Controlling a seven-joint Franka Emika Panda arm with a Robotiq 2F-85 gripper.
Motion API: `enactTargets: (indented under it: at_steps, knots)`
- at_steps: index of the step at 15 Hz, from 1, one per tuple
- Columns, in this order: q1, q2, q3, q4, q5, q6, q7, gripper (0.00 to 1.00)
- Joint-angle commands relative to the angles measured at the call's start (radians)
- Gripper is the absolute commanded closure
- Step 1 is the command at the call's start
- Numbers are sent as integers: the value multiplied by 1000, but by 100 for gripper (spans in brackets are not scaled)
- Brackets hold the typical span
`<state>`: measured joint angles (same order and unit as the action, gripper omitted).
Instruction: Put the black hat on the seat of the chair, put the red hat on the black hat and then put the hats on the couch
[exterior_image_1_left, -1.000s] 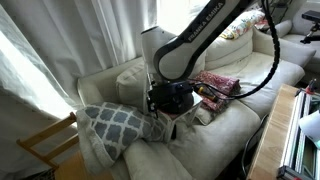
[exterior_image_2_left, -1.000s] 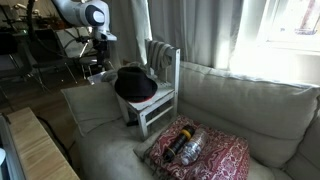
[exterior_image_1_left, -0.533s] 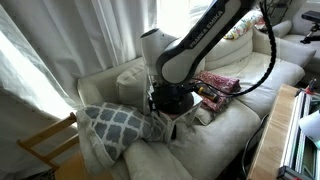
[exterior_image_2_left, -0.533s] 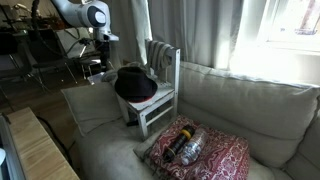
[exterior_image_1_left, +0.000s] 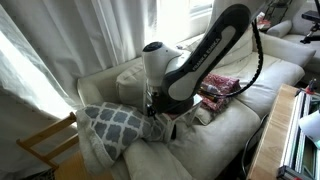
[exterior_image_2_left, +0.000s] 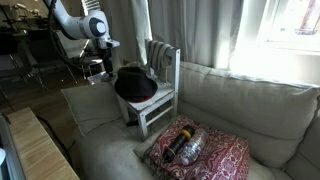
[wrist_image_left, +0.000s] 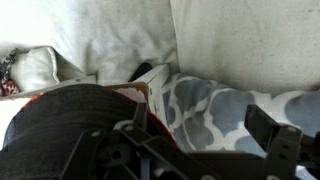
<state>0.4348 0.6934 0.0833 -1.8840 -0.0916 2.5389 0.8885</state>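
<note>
My gripper needs to go down next onto the black hat's rim by the grey cushion (exterior_image_2_left: 119, 87) (wrist_image_left: 158, 124), because that rim is below it and already runs between its open fingers.
The black hat (exterior_image_2_left: 135, 84) lies on the seat of the white chair (exterior_image_2_left: 165, 62), which stands on the cream couch (exterior_image_2_left: 250, 110). In the wrist view the black hat (wrist_image_left: 60, 125) fills the lower left. A thin red edge (wrist_image_left: 128, 95) runs along its rim; I cannot tell whether it is the red hat, which shows nowhere else. My gripper (exterior_image_2_left: 98, 68) is open and empty just beside the chair, above the hat's edge. Its fingers (wrist_image_left: 205, 145) spread over the hat's edge and a cushion. In an exterior view the arm (exterior_image_1_left: 175, 80) hides the chair and hat.
A grey patterned cushion (exterior_image_1_left: 110, 125) lies against the chair, also in the wrist view (wrist_image_left: 225, 110). A red patterned cloth (exterior_image_2_left: 215, 155) with a bottle-like thing (exterior_image_2_left: 190, 145) lies on the couch. A tan wooden chair (exterior_image_1_left: 45, 145) stands beside the couch. A wooden table (exterior_image_2_left: 35, 145) stands in front.
The arm's upper links have swung over and lowered a little. The gripper has come down beside the chair, toward the hat. The black hat has not moved.
</note>
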Motion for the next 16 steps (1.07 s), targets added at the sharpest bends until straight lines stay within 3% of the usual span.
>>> enactTargets:
  at_steps: [1, 5, 12, 14, 15, 16]
  knots:
    - [54, 38, -62, 13, -79, 51, -52, 0]
    - [90, 60, -110, 12, -140, 106, -71, 0]
    - [130, 100, -149, 14, -142, 202, -93, 2]
    - [147, 113, -165, 14, -140, 223, -93, 7]
    - [159, 118, -178, 15, -141, 235, -90, 14]
    - [168, 124, -187, 15, -138, 244, -90, 28]
